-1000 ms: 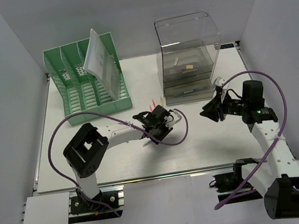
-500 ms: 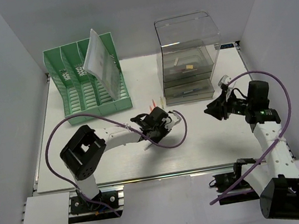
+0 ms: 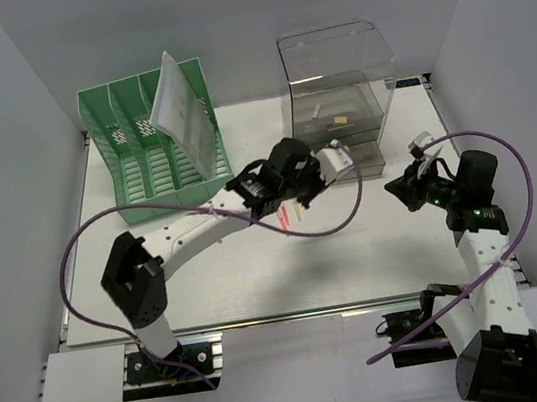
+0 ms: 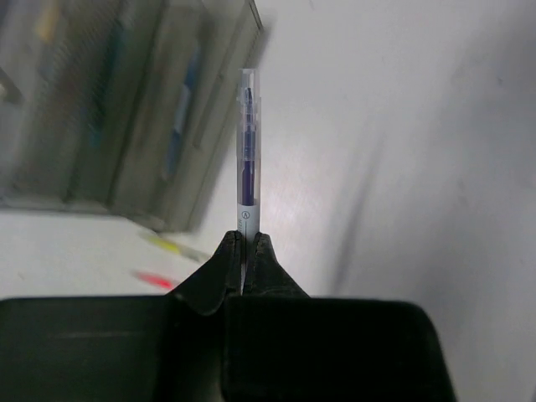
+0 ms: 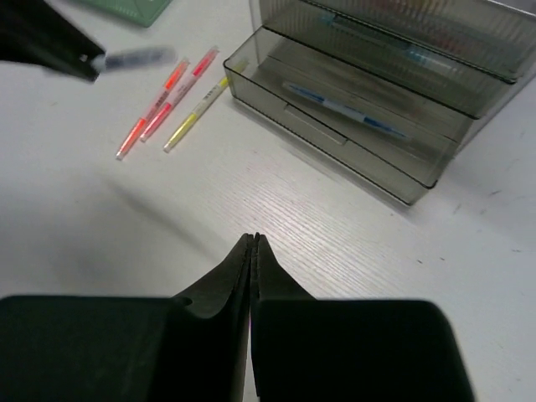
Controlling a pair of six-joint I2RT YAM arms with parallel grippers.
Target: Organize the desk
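My left gripper should next lower outward into the box's open bottom drawer (image 3: 362, 158) (image 4: 186, 119) and let go of the blue pen there, because another blue pen is already inside.
The white desk (image 3: 259, 273) carries a clear drawer box (image 3: 334, 100) at the back. My left gripper (image 3: 324, 164) is stretched out to just in front of the box. It is shut on a blue pen with a clear cap (image 4: 247, 159), which sticks straight out of the gripper (image 4: 246, 239). That pen shows blurred in the right wrist view (image 5: 138, 59). Three highlighters (image 3: 286, 214) lie on the desk below the left gripper, two pink-orange (image 5: 155, 105) and one yellow (image 5: 197, 113). My right gripper (image 3: 400, 184) is shut and empty (image 5: 254, 239), above the desk to the right of the box.
A green file rack (image 3: 154, 147) stands at the back left with a tilted white sheet (image 3: 180, 113) in it. The box's bottom drawer (image 5: 335, 126) stands pulled out with a blue pen (image 5: 343, 109) inside. White walls close in three sides.
My left arm has stretched from the desk's middle up and right to the drawer box with the pen. My right gripper has drawn back to the right.
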